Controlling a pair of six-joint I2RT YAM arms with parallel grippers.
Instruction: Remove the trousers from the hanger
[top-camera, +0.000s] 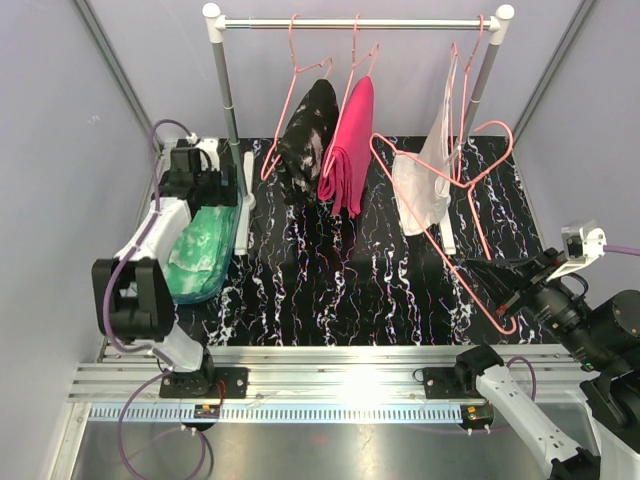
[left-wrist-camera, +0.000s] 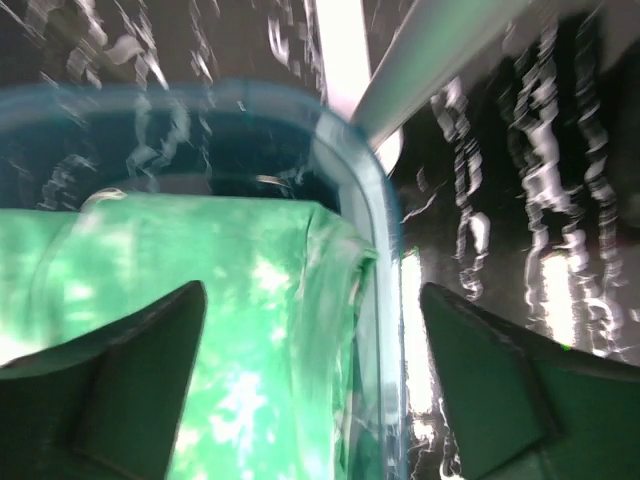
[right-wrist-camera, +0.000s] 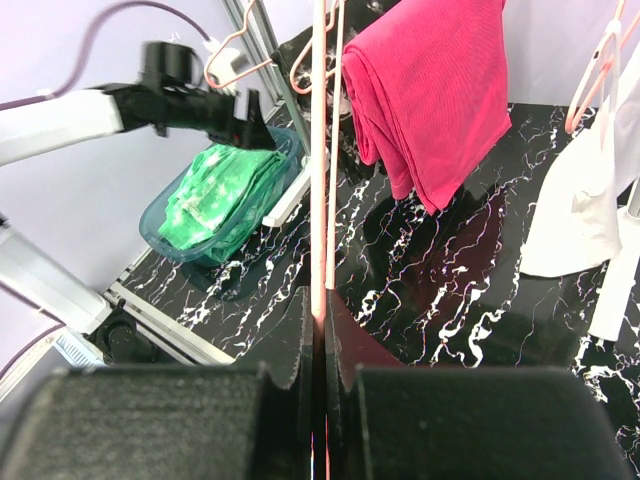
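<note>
The free part of the bar (top-camera: 456, 25) by the white garment lies outward, so next my right gripper should carry the bare hanger (top-camera: 470, 280) outward, hook it on that part and release it.
The mint green trousers (top-camera: 205, 250) lie folded in a teal tub (top-camera: 232, 262) at the left. My left gripper (top-camera: 203, 195) hovers over them, open and empty; in the left wrist view the green cloth (left-wrist-camera: 200, 330) lies between and below the fingers (left-wrist-camera: 120, 390). The black speckled trousers (top-camera: 305, 140) and the magenta trousers (top-camera: 350, 150) hang on pink hangers on the rail. My right gripper (top-camera: 510, 295) is shut on the wire of a bare pink hanger (top-camera: 470, 280); the right wrist view shows the wire (right-wrist-camera: 320, 150) pinched between the closed jaws.
A white garment (top-camera: 425, 185) hangs on a pink hanger at the rail's right end. The rack's grey posts (top-camera: 226, 95) and white feet (top-camera: 247, 190) stand on the black marbled table (top-camera: 340, 290). The tub rim (left-wrist-camera: 370, 200) lies close to the left post.
</note>
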